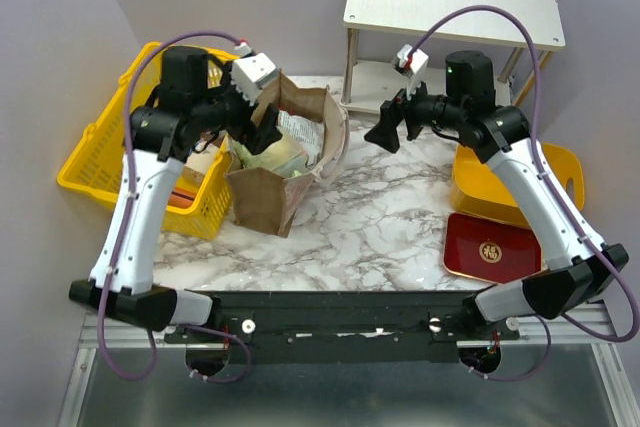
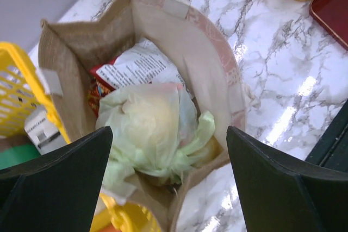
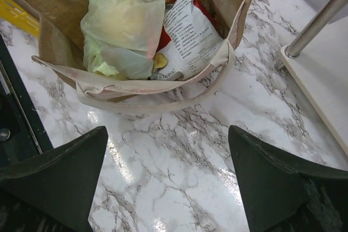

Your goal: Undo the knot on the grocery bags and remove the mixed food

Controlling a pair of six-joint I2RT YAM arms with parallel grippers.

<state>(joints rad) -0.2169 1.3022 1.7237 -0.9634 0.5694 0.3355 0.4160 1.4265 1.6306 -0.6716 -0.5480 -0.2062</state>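
My left gripper moves down through the brown cloth bag's opening onto the pale green plastic bag (image 1: 277, 158) (image 2: 149, 126) next, since it lies uncovered below my open fingers.
The brown cloth bag (image 1: 262, 202) stands open at the table's left. Inside it lies the pale green plastic bag (image 2: 149, 126), also in the right wrist view (image 3: 122, 23), with something pale and yellowish showing through. Its bunched knot (image 2: 182, 158) sits at the bag's edge nearest the basket. A red and white snack packet (image 3: 187, 36) leans beside it, also in the left wrist view (image 2: 136, 69). My left gripper (image 2: 169, 188) is open and empty, above the bag's mouth. My right gripper (image 3: 168, 183) is open and empty over bare marble, right of the bag.
A yellow mesh basket (image 1: 95, 162) with cartons touches the cloth bag's left side. A white shelf (image 1: 450, 7) stands at the back right. A yellow tray (image 1: 560, 162) and a red tray (image 1: 490, 247) lie at the right.
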